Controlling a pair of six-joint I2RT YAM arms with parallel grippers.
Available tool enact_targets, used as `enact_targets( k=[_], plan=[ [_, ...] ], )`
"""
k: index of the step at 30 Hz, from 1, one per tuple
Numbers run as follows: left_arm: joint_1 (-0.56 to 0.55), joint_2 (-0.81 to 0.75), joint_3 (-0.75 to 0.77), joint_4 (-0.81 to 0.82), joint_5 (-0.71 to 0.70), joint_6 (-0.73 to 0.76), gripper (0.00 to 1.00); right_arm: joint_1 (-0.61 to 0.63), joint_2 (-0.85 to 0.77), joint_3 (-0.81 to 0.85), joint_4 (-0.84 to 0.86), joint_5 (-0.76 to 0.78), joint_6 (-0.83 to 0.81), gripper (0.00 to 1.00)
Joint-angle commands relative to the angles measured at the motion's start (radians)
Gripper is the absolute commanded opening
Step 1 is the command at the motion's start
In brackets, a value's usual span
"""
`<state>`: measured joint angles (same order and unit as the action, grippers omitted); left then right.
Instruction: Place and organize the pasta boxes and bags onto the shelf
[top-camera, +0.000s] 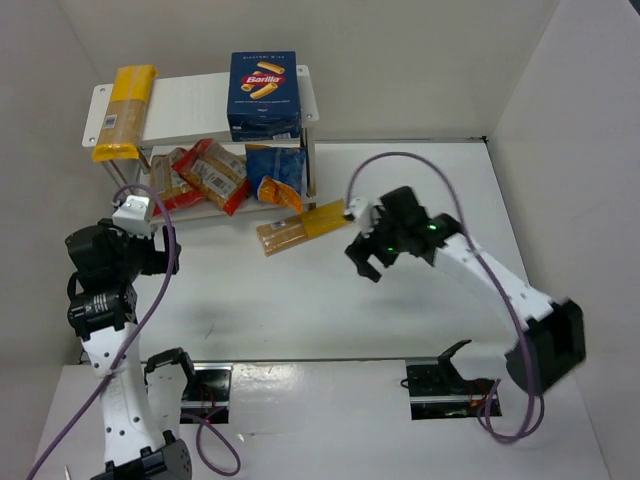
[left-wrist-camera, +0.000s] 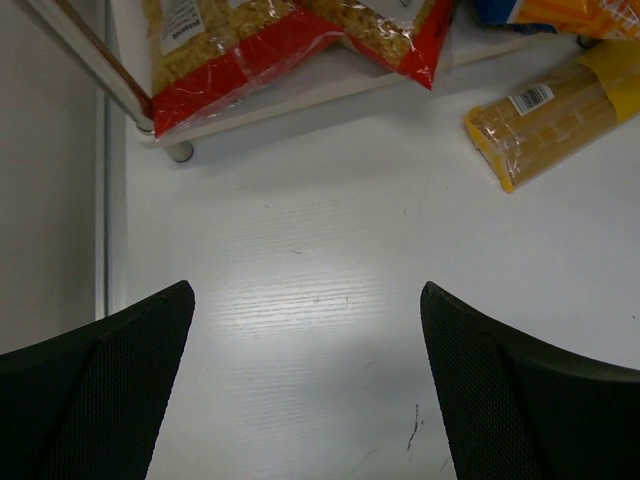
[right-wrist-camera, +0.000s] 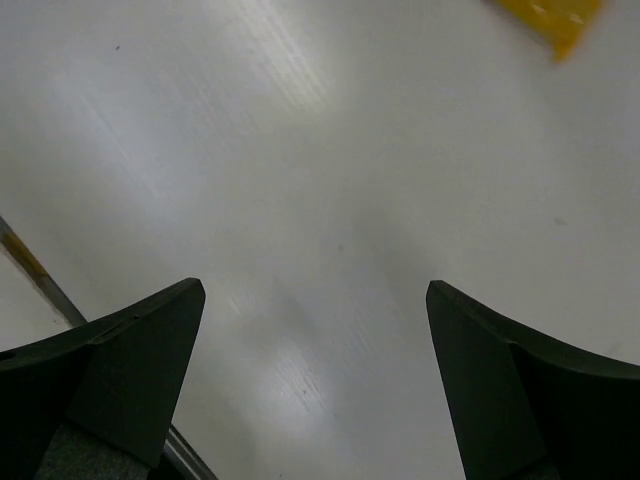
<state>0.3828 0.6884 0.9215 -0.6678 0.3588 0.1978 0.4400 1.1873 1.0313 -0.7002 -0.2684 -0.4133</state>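
Observation:
My right gripper moves down, outward and to the left in the top view next, since the tabletop spaghetti bag's yellow end (top-camera: 331, 217) (right-wrist-camera: 553, 18) lies below it on that side.
The white two-tier shelf (top-camera: 190, 95) stands at the back left. On its top board lie a yellow spaghetti bag (top-camera: 125, 110) at the left and the dark blue Barilla box (top-camera: 264, 95) at the right. On the lower board lie red-orange bags (top-camera: 205, 175) and a blue bag (top-camera: 275, 175). A second yellow spaghetti bag (top-camera: 300, 228) lies on the table just right of the shelf's front; it also shows in the left wrist view (left-wrist-camera: 555, 110). My left gripper (top-camera: 150, 255) is open and empty in front of the shelf. My right gripper (top-camera: 362, 257) is open and empty, right of that bag.
White walls enclose the table at the back and both sides. A shelf leg (left-wrist-camera: 180, 150) stands close ahead of the left gripper. Two black mounts (top-camera: 440, 375) sit at the near edge.

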Motion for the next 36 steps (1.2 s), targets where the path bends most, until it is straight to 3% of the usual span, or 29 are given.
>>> enact_targets(
  k=[1, 7, 15, 20, 26, 36],
  plan=[
    [0.048, -0.058, -0.013, 0.051, -0.014, -0.034, 0.99, 0.153, 0.199, 0.110, -0.081, 0.103, -0.074, 1.00],
    [0.113, -0.108, -0.013, 0.060, -0.023, -0.034, 0.99, 0.233, 0.438, 0.217, 0.014, 0.168, -0.237, 1.00],
    [0.165, -0.118, -0.023, 0.060, -0.014, -0.034, 0.99, 0.252, 0.486, 0.113, 0.347, 0.353, -0.461, 1.00],
    [0.183, -0.109, -0.023, 0.060, -0.014, -0.034, 0.99, 0.230, 0.508, 0.076, 0.484, 0.331, -0.565, 1.00],
    [0.202, -0.099, -0.023, 0.060, 0.006, -0.025, 0.99, 0.181, 0.575, 0.127, 0.510, 0.275, -0.628, 0.93],
    [0.240, -0.099, -0.023, 0.060, 0.025, -0.024, 0.99, 0.135, 0.672, 0.196, 0.553, 0.253, -0.700, 0.90]
  ],
)
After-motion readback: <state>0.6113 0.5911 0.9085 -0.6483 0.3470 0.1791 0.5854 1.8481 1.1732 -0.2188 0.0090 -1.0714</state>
